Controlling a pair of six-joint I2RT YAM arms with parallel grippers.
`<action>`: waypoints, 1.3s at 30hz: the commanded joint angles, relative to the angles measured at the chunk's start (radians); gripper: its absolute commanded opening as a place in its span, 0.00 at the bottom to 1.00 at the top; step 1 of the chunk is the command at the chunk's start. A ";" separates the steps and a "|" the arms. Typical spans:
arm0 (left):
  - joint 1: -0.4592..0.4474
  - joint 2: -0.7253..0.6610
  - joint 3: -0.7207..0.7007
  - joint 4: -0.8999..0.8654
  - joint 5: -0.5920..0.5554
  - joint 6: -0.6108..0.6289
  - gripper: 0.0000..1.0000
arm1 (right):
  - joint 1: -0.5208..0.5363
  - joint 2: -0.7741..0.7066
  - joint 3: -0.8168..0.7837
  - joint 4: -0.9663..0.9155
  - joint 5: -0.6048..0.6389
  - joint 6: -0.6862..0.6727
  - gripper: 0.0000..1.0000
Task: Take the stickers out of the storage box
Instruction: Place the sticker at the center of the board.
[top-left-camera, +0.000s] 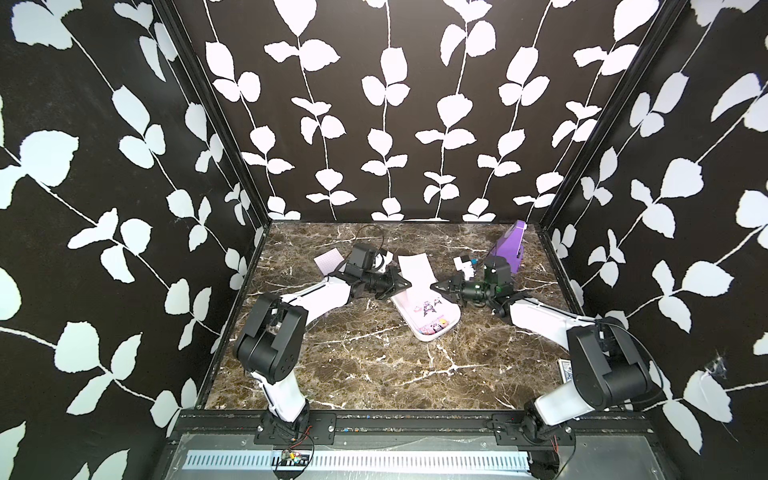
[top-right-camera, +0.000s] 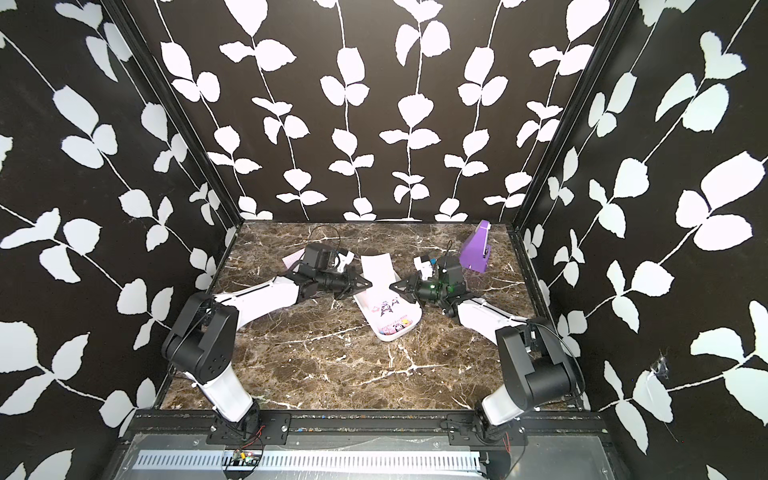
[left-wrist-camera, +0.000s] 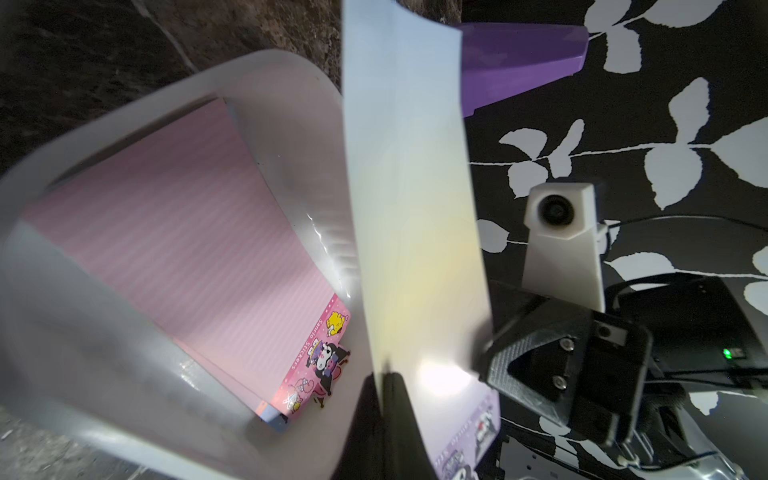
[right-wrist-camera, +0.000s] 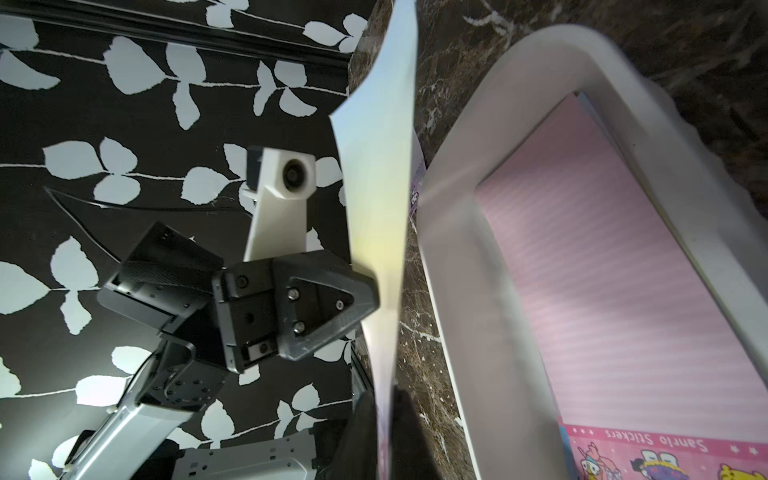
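Note:
The left gripper moves outward, away from the box, and down over open marble (top-left-camera: 350, 241) beside the pale grid-patterned sheet next, where there's room to release its sheet.
The white storage box (top-left-camera: 424, 337) lies mid-table with pink stickers (top-left-camera: 428, 309) flat inside it; the pink stack also shows in the wrist views (left-wrist-camera: 178, 232) (right-wrist-camera: 623, 270). One sticker sheet (top-left-camera: 415, 268) is held roughly flat above the box's far end, pale back showing and a lilac character end toward the front (left-wrist-camera: 478, 424). My left gripper (top-left-camera: 409, 285) is shut on this sheet's long left edge (left-wrist-camera: 388, 376). My right gripper (top-left-camera: 434, 286) faces it from the other side. Its jaws are slightly apart, with the sheet's edge (right-wrist-camera: 380, 187) standing between them.
A purple wedge (top-left-camera: 509, 249) stands at the back right. A pale grid-patterned sheet (top-left-camera: 328, 262) lies on the marble behind the left arm. A blue-patterned card box (top-left-camera: 565, 370) peeks out by the right arm's base. Black leaf-patterned walls enclose three sides.

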 joint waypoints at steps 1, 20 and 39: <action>0.056 -0.084 0.029 -0.077 0.021 0.086 0.00 | 0.011 0.002 -0.046 0.012 0.015 -0.047 0.28; 0.359 0.096 0.334 -0.354 -0.053 0.333 0.03 | 0.025 0.027 -0.146 -0.006 -0.004 -0.127 0.36; 0.355 0.409 0.302 -0.090 -0.014 0.260 0.19 | 0.026 -0.016 -0.168 -0.075 0.003 -0.165 0.36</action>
